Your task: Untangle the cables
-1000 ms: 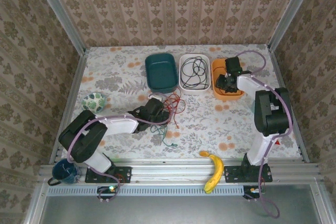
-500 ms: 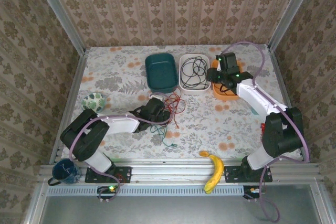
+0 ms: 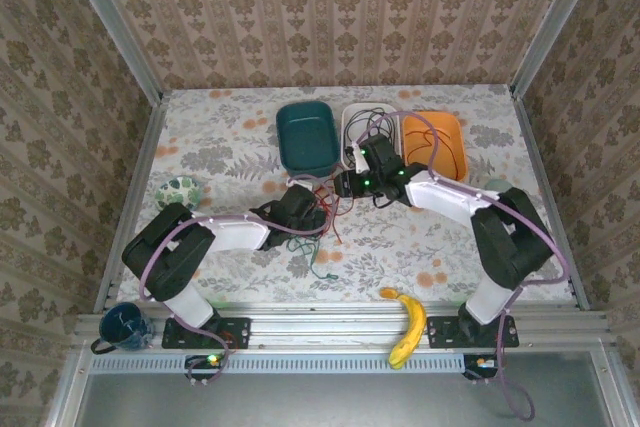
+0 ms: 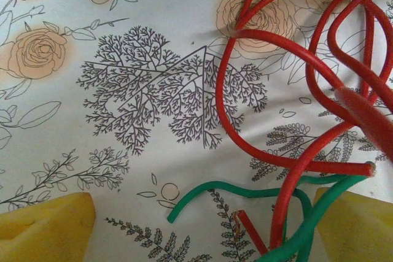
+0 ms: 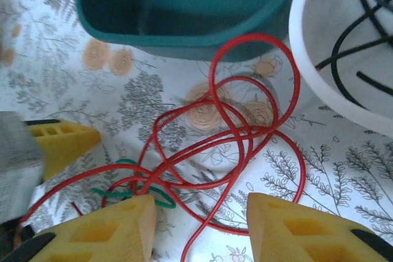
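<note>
Next, my right gripper moves outward onto the far red cable loop beside the teal tray's near rim, since that loop stands clear of the cables' crossed parts.
The red cable (image 3: 332, 197) lies in loose overlapping loops on the floral tabletop in front of the trays, tangled with the green cable (image 3: 318, 265). The black cable (image 3: 372, 129) lies coiled in the white tray (image 3: 352, 115). My left gripper (image 3: 314, 211) is low at the tangle, open. Its yellow fingers (image 4: 44, 228) straddle the green cable's end (image 4: 233, 191) and red strands (image 4: 288, 72). My right gripper (image 3: 338, 187) hovers open over the red loops (image 5: 245, 127), its fingers (image 5: 310, 228) either side of them. Green cable (image 5: 153, 191) shows by its left finger.
A teal tray (image 3: 305, 135) and an orange tray (image 3: 440, 142) flank the white tray (image 5: 331, 59). The teal tray (image 5: 184, 4) sits just beyond the red loops. A banana (image 3: 405, 325) lies at the near edge, a small bowl (image 3: 180, 192) at the left, a mug (image 3: 125, 325) off the table's front left.
My right arm has swung left from the orange tray, across the white tray, to above the red cable. The left arm has stayed in place.
</note>
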You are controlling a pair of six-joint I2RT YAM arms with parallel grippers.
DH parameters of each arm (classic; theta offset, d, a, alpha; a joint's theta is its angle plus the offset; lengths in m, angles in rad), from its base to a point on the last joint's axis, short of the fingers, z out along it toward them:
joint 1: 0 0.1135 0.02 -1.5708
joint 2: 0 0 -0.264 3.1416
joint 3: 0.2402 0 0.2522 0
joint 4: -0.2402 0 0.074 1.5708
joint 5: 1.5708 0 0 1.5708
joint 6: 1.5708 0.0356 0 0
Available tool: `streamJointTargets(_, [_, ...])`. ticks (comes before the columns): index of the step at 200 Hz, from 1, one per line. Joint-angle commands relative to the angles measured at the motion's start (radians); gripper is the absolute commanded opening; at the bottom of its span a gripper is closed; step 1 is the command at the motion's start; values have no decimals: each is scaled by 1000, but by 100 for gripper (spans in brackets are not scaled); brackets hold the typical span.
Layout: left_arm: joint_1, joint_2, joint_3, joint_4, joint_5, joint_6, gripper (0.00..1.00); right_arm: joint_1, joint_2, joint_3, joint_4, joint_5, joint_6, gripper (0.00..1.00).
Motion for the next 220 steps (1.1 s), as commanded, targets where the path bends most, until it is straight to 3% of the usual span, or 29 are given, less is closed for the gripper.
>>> streamJointTargets(1, [-7, 12, 21, -14, -16, -25, 93, 5, 61, 56, 21, 3, 52, 45])
streamJointTargets(70, [-11, 3, 12, -14, -23, -27, 92, 31, 211, 163, -29, 70, 59, 42])
streamJointTargets(82, [-13, 2, 12, -16, -26, -26, 92, 38, 222, 168, -26, 81, 59, 36])
streamJointTargets(115, [-13, -5, 6, -16, -32, -29, 92, 44, 212, 160, -31, 111, 51, 5])
streamJointTargets(138, [-13, -3, 7, -24, -37, -33, 92, 44, 132, 121, -11, 149, 39, 0])
streamJointTargets(174, [-12, 13, 9, -34, -41, -31, 92, 43, -45, 78, -7, 256, 0, 0])
streamJointTargets(220, [-12, 27, 15, -38, -36, -22, 93, 20, -244, 95, -28, 477, -65, 0])
